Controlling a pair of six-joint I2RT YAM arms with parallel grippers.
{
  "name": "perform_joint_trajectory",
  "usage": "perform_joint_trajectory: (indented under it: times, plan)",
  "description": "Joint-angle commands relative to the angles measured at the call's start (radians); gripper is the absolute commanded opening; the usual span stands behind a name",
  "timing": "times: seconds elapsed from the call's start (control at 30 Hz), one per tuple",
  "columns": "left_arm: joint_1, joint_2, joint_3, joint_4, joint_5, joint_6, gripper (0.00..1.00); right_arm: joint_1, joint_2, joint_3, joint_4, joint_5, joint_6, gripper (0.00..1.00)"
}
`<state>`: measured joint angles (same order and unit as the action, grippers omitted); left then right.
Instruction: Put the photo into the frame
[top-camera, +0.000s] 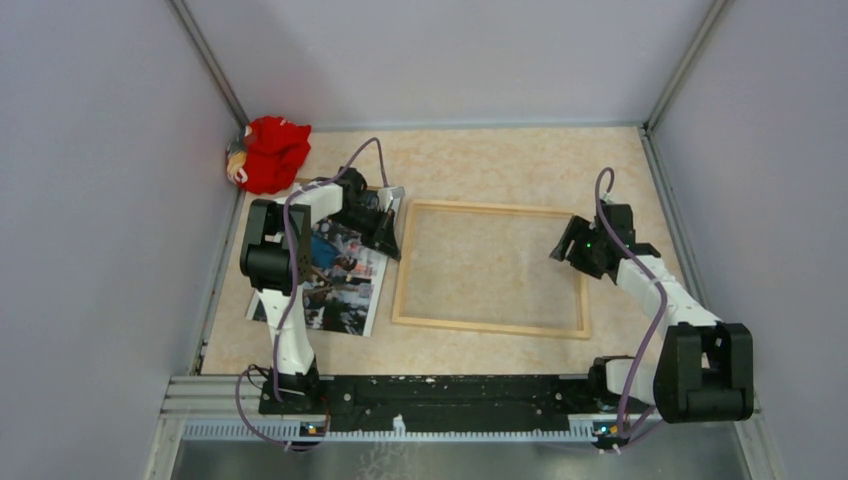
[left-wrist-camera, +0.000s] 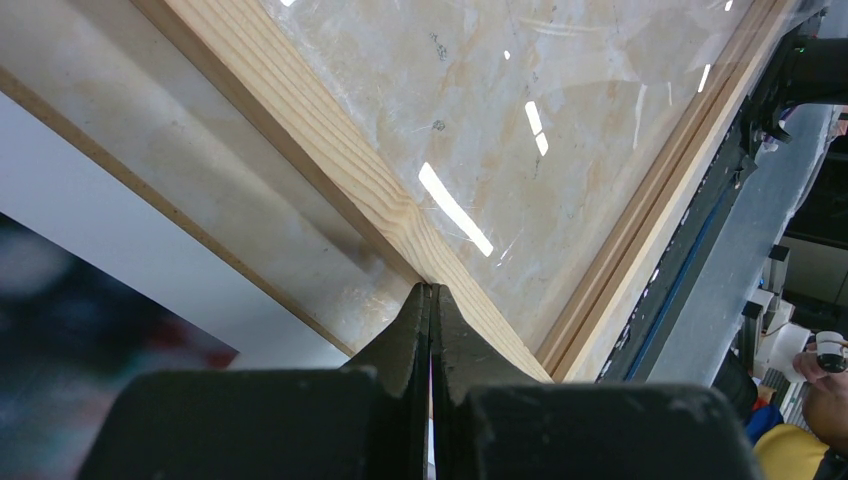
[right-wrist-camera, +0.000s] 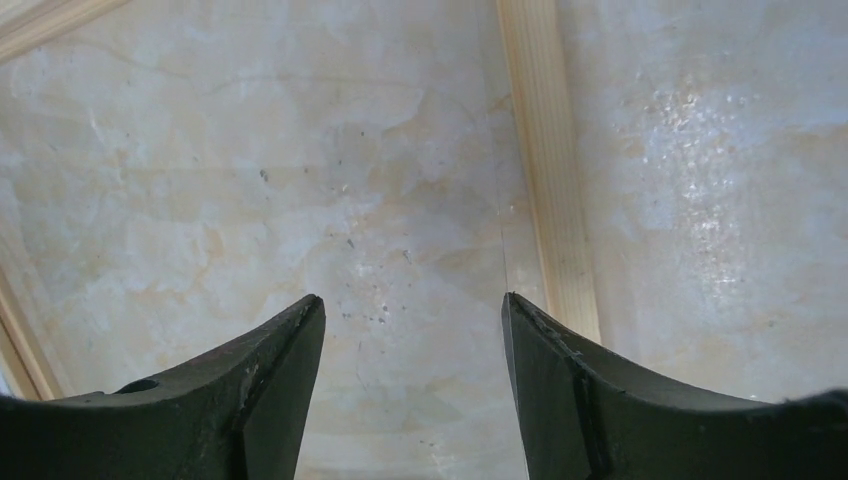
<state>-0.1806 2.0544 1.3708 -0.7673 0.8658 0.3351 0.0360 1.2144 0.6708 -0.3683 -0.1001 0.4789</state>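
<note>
I need to ease my right gripper slightly outward beside the rail next and close it on the pane's edge (top-camera: 571, 220) (right-wrist-camera: 504, 278), because that edge shows as a faint line by one finger.
The frame (top-camera: 490, 322), light wood with a clear pane, lies flat mid-table. The photo (top-camera: 345, 285) lies face up to its left, partly under my left arm. My left gripper (top-camera: 385, 225) is shut, its tips at the frame's left rail. In the left wrist view the shut tips (left-wrist-camera: 432, 290) touch the wooden rail (left-wrist-camera: 330, 150); nothing shows between them. The photo's white border (left-wrist-camera: 120, 240) lies at the left. My right gripper (top-camera: 575, 245) is open and empty over the frame's right side. In the right wrist view it (right-wrist-camera: 412, 300) hangs above the pane beside the right rail (right-wrist-camera: 545, 150).
A crumpled red cloth lies in the back left corner. A thin brown edge (left-wrist-camera: 150, 190) runs along the photo's border, and a brown strip (top-camera: 300, 183) shows behind the left arm. Grey walls close in left, right and back.
</note>
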Motion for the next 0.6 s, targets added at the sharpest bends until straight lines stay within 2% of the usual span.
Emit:
perform_joint_trajectory:
  times: [0.0,0.23,0.33,0.57]
  plan:
    - [-0.011,-0.007,-0.004,0.014,-0.018,0.014,0.0,-0.003,-0.01,0.059,-0.006,0.075,-0.035,0.66]
    - [-0.011,-0.003,0.005,0.014,-0.016,0.011,0.0,-0.003,0.007,0.039,0.024,0.062,-0.019,0.67]
    - [-0.011,-0.002,0.002,0.012,-0.019,0.011,0.0,-0.003,0.011,0.023,0.058,0.0,0.011,0.62]
    - [-0.011,0.002,0.0,0.013,-0.02,0.012,0.0,-0.004,-0.055,0.017,0.104,-0.124,0.092,0.32]
